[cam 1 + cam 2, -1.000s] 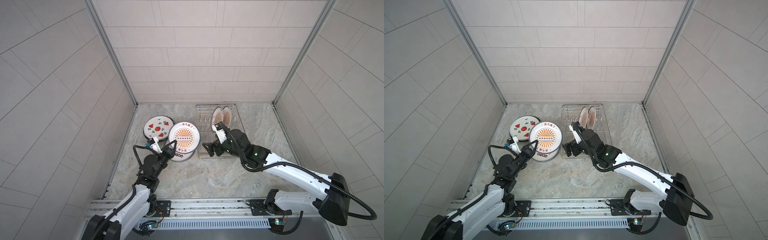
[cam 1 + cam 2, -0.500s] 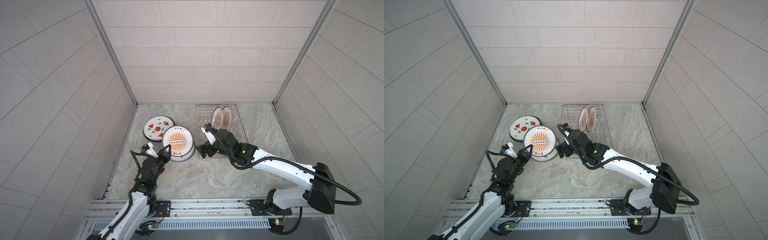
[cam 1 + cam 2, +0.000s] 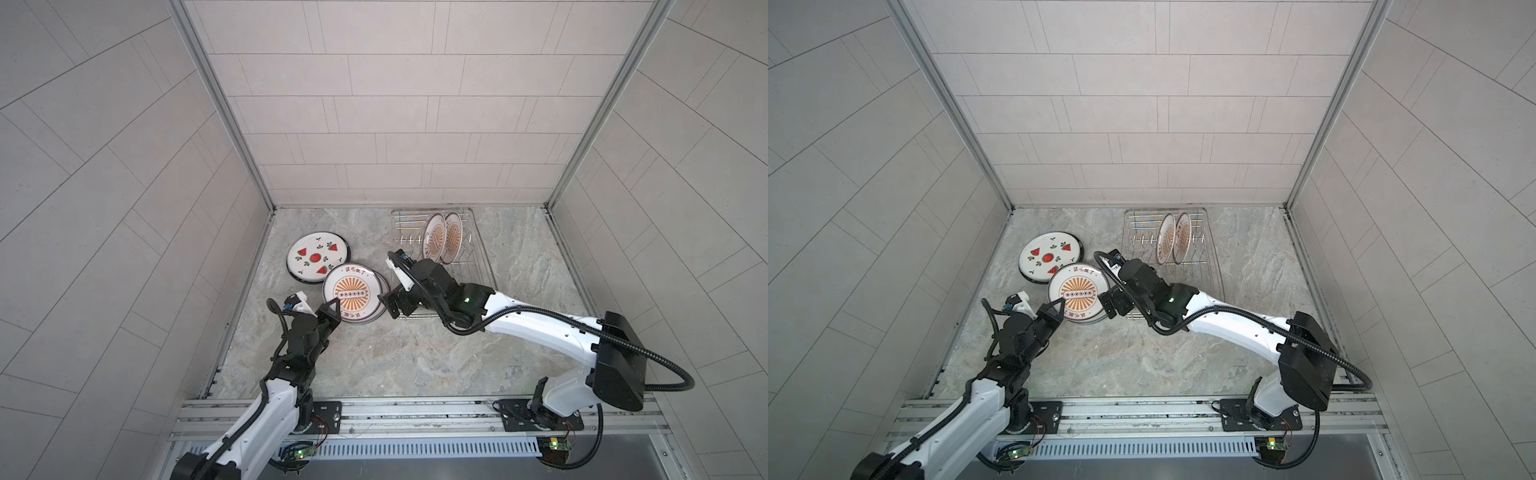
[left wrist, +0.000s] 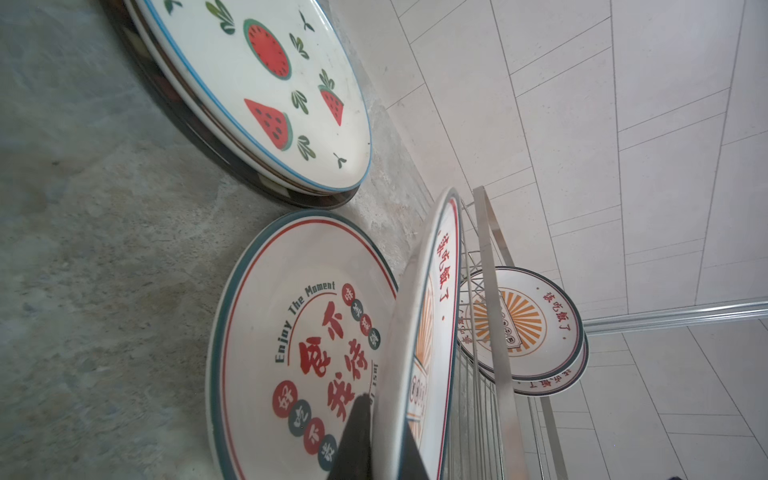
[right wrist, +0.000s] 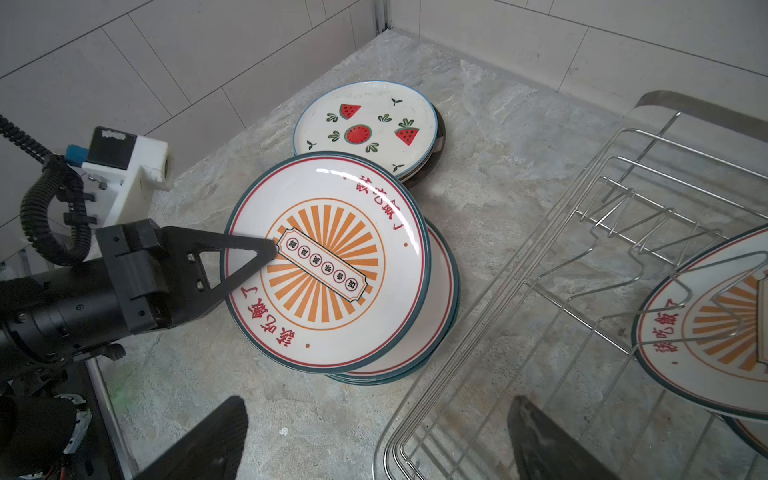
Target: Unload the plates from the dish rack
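Note:
The orange-sunburst plate (image 3: pixel 351 293) goes down next toward the red-character plate below my left gripper. It is released there, since both plates share the same teal rim.
My left gripper (image 3: pixel 332 309) (image 3: pixel 1057 307) (image 4: pixel 384 436) is shut on the near rim of an orange-sunburst plate (image 3: pixel 351 293) (image 3: pixel 1077 297) (image 5: pixel 328 262). It holds the plate tilted over a stack topped by a red-character plate (image 4: pixel 299 345). A watermelon plate (image 3: pixel 318 257) (image 3: pixel 1050 257) (image 5: pixel 365 124) tops another stack behind. The dish rack (image 3: pixel 409 226) (image 3: pixel 1142 232) (image 5: pixel 582 232) holds two upright sunburst plates (image 3: pixel 435 239) (image 3: pixel 1168 239) (image 4: pixel 523 324). My right gripper (image 3: pixel 388 305) (image 3: pixel 1108 305) (image 5: pixel 376 407) is open and holds nothing. It hovers over the rack's front-left corner, beside the held plate.
Tiled walls close in the marble floor on three sides. The watermelon stack lies close to the left wall. The arm bases sit on a metal rail (image 3: pixel 415 409) along the front edge.
My left gripper has brought the sunburst plate lower and slightly left, over the stack. The right arm has swung left and down from the rack to the rack's front-left corner.

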Motion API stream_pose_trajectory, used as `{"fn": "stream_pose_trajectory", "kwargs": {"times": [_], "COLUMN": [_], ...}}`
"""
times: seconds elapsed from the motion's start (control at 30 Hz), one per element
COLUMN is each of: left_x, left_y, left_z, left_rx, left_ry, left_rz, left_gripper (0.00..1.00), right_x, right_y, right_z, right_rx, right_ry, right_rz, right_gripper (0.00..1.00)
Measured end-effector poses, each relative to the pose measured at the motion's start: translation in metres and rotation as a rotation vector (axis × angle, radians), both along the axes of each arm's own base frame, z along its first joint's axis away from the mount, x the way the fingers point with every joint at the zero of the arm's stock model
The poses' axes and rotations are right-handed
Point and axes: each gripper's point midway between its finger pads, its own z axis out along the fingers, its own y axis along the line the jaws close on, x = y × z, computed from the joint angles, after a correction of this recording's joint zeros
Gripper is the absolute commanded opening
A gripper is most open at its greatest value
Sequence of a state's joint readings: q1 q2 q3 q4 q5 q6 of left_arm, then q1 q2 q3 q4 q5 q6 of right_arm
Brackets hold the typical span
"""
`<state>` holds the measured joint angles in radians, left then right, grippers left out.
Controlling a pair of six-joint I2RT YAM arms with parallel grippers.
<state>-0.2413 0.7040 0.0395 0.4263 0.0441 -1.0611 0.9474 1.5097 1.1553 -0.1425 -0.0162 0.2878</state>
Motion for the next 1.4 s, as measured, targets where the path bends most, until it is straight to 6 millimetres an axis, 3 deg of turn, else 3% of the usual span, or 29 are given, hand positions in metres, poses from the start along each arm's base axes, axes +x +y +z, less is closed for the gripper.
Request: {"fn": "stream_pose_trajectory", "kwargs": {"times": [0.43,0.63,1.17,1.3,1.4], "left_x": [-0.003,0.002,0.012,0.013,0.015], "left_y": [0.003,0.0,-0.012,-0.012,-0.01], "left_z": [-0.035,-0.039,-0.044,-0.041,-0.038], "left_rx": [0.008,0.001,0.001,0.017,0.043], "left_ry": [0.141,0.172,0.195,0.181,0.172], "left_rz": [0.023,0.017,-0.04,-0.048,-0.044], "left_gripper": [0.0,0.0,0.32,0.49,0.5], "right_x": [0.004,0.005,0.008,0.008,0.008], "right_y": [0.003,0.003,-0.001,-0.002,-0.002], "right_z": [-0.01,-0.014,-0.018,-0.018,-0.018], "right_rx": [-0.025,-0.037,-0.059,-0.061,-0.061], "right_ry": [0.01,0.012,0.011,0.009,0.008], "right_rz": [-0.007,-0.015,-0.034,-0.038,-0.04], "right_gripper": [0.99,0.98,0.97,0.97,0.97]}}
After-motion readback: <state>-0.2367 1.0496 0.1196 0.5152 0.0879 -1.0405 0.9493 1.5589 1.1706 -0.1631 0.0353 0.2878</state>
